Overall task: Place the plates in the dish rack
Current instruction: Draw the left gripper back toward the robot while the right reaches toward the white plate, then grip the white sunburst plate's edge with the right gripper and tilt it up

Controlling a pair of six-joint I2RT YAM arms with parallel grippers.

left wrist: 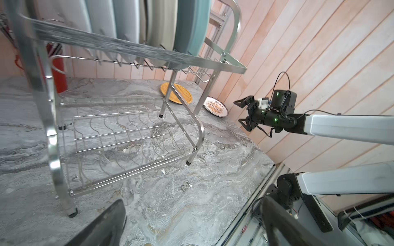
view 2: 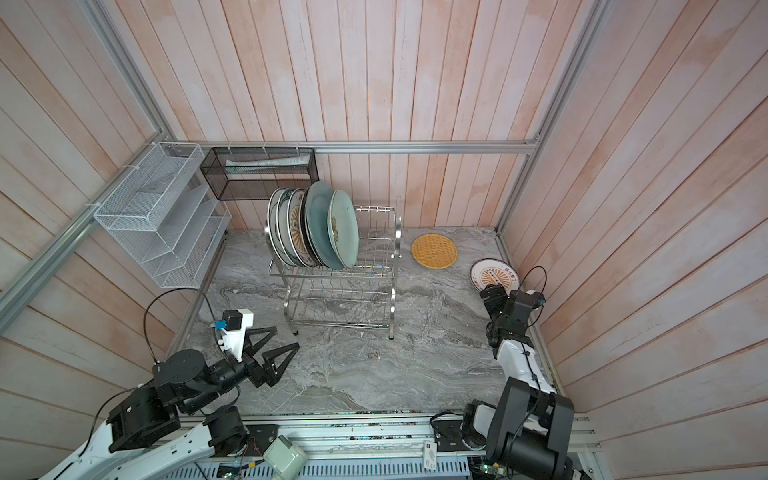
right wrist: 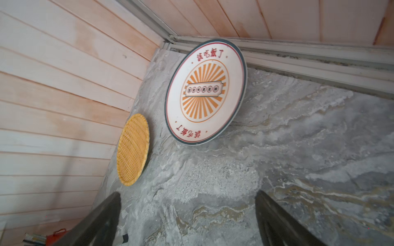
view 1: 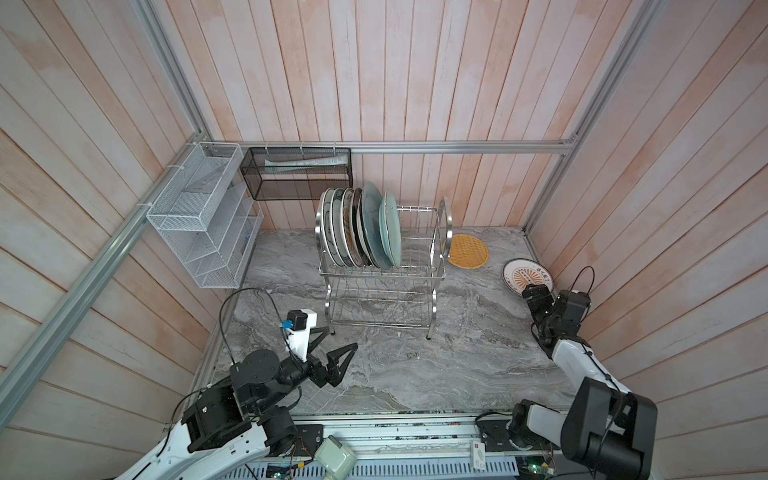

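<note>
The right gripper moves down and outward and tilts level with the flat plate next, since the white plate's near rim [right wrist: 218,133] lies below and outward of it.
The steel dish rack [view 1: 380,286] [view 2: 332,291] [left wrist: 119,127] stands mid-counter. Several plates [view 1: 365,226] [view 2: 324,226] [left wrist: 191,25] stand on edge in the left part of its upper tier; its lower tier holds nothing. An orange lattice plate [view 1: 468,251] [view 2: 434,251] [right wrist: 133,149] lies flat right of the rack. A white sunburst plate [view 1: 519,272] [view 2: 492,272] [left wrist: 215,106] [right wrist: 204,91] lies by the right wall. My right gripper [view 1: 534,291] [view 2: 492,291] [left wrist: 237,111] [right wrist: 187,193] hovers open at its near edge. My left gripper [view 1: 344,337] [view 2: 286,337] [left wrist: 193,200] is open over bare counter, front left of the rack.
A white mesh organiser [view 1: 203,220] and a black mesh basket [view 1: 297,172] hang at the back left. Wood-panel walls close in on the counter's sides and back. A red object [left wrist: 59,72] stands behind the rack in the left wrist view.
</note>
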